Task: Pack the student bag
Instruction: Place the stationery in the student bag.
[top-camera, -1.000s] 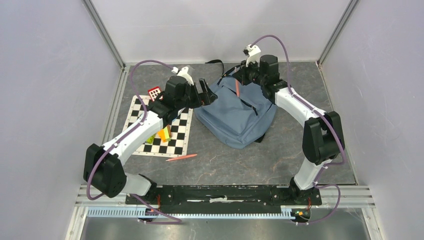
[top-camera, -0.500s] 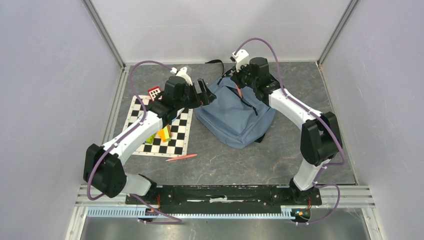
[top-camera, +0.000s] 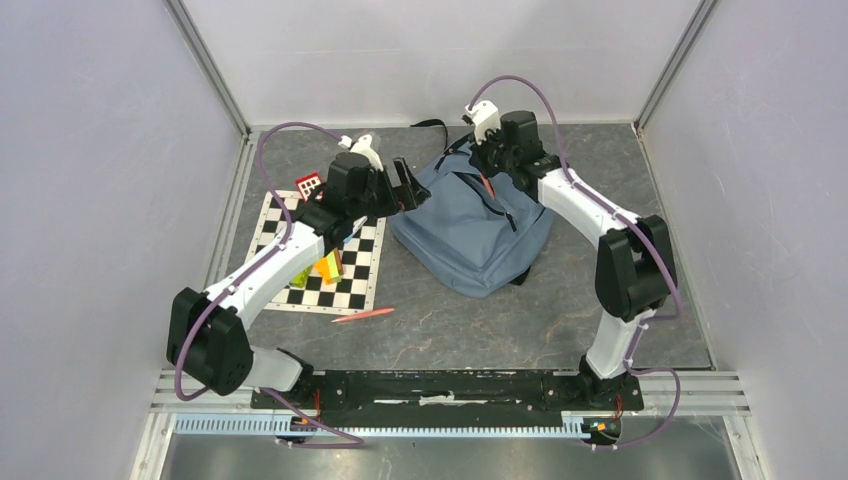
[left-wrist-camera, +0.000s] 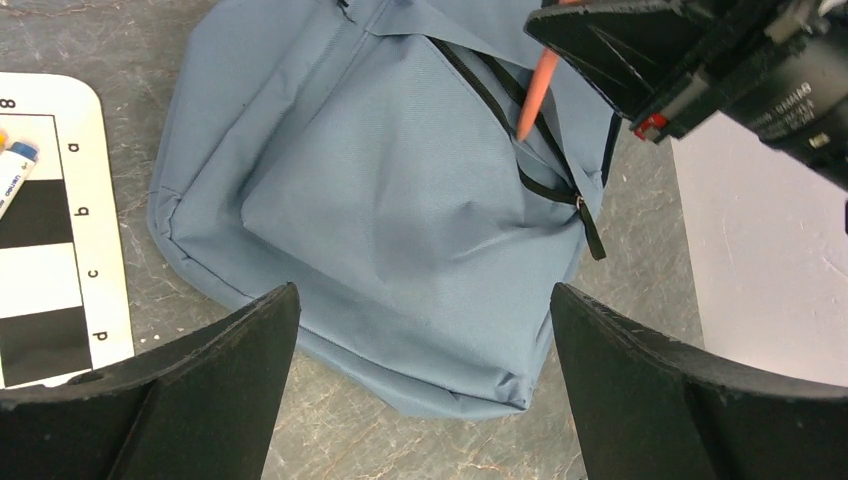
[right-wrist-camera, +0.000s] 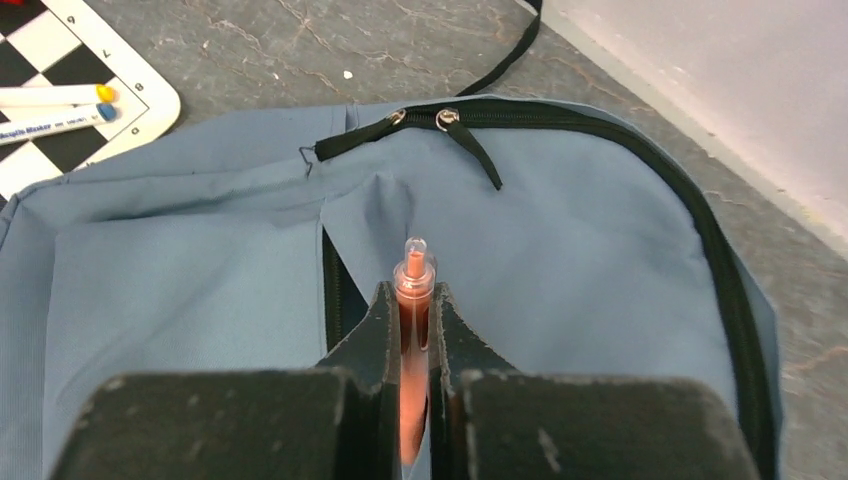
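The orange pen will go into the front pocket's zipper slit (right-wrist-camera: 332, 290) next, as my right gripper moves back and down to slide it in and then opens.
The student bag (top-camera: 470, 235) lies flat on the table behind the middle, a blue-grey backpack with dark zippers. My right gripper (top-camera: 487, 175) hangs over its upper part, shut on an orange pen (right-wrist-camera: 412, 290) that points down at the fabric. The pen's tip (left-wrist-camera: 527, 120) sits beside the front pocket's zipper slit (right-wrist-camera: 332, 290), which gapes slightly. My left gripper (left-wrist-camera: 422, 290) is open at the bag's left edge (top-camera: 408, 187), a little above it, with nothing between its fingers (left-wrist-camera: 230, 350). The main zipper (right-wrist-camera: 560, 115) at the top looks closed.
A checkerboard mat (top-camera: 320, 250) lies left of the bag with an orange block (top-camera: 327, 268), a small red thing (top-camera: 308, 185) and markers (right-wrist-camera: 50, 95) on it. A second orange pen (top-camera: 362, 315) lies on the table near the mat's front corner. Walls close in on three sides.
My right gripper has lowered a little with the pen, over the front pocket zipper. The left arm has barely moved.
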